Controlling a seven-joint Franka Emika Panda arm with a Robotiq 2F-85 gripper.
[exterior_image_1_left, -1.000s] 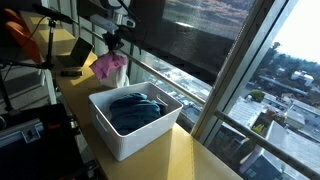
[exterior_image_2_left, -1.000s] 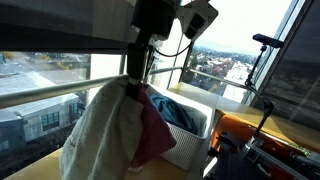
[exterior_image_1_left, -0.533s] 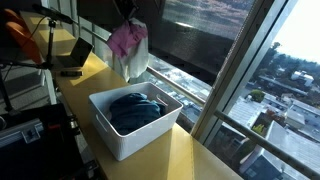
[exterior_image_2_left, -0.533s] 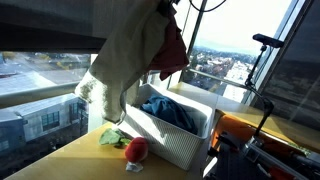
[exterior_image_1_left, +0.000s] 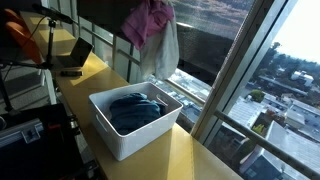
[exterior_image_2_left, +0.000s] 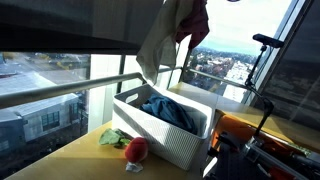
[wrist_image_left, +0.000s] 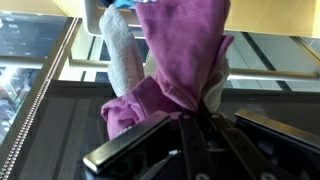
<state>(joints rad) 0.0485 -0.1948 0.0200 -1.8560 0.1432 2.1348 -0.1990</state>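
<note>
My gripper will next lower the bundle onto the blue clothing in the white basket below and let go, because the cloths still hang above the basket's rim.
My gripper is shut on a bundle of a pink cloth and a white cloth, pinched between its dark fingers. In both exterior views the bundle hangs high in the air, pink cloth beside white cloth, with the gripper itself off the top of the picture. The hanging cloths are above the far side of a white basket that holds blue clothing. The basket stands on a yellow counter by the window.
A red object and a green one lie on the counter beside the basket. A laptop sits further along the counter. Window frames and a railing run close behind. A stand rises past the basket.
The gripper has risen with the pink and white cloths, carrying them up from counter level and sideways along the window to hang over the basket's far side.
</note>
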